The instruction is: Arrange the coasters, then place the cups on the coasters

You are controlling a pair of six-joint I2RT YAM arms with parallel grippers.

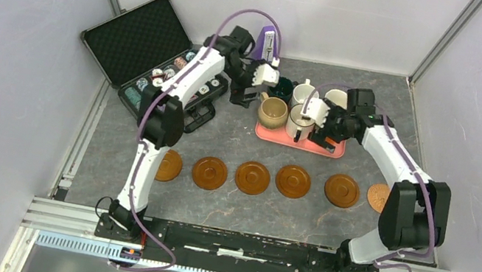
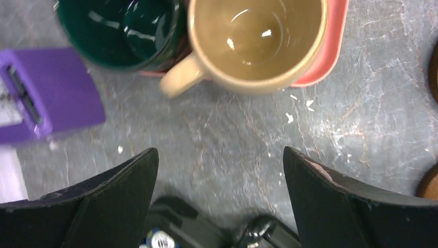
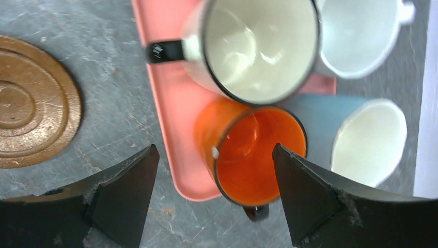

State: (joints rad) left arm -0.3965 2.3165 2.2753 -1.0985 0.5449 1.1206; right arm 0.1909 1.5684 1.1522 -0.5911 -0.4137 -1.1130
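Note:
My left gripper is going to move down and to its right in the top view next, with its fingers on either side of the tan mug's handle [image 1: 264, 97] [image 2: 183, 77], because the handle sticks out free there.
Six brown coasters lie in a row across the table, from the leftmost coaster [image 1: 169, 165] to the rightmost coaster [image 1: 377, 197], which is partly behind my right arm. The cups crowd the pink tray [image 1: 334, 151]. In the left wrist view I see the dark green mug [image 2: 121, 31] and the tan mug [image 2: 255, 41], handle toward me. My left gripper [image 2: 219, 175] hangs open over bare table short of them. My right gripper [image 3: 214, 175] is open above the orange mug [image 3: 258, 155], beside the cream-white mug [image 3: 258, 46], white mug [image 3: 356, 36] and light blue mug [image 3: 361, 139].
An open black case of poker chips [image 1: 154, 61] sits at the back left, under my left arm. The purple metronome [image 2: 46, 93] stands just left of the green mug. One coaster [image 3: 31, 103] lies left of the tray in the right wrist view.

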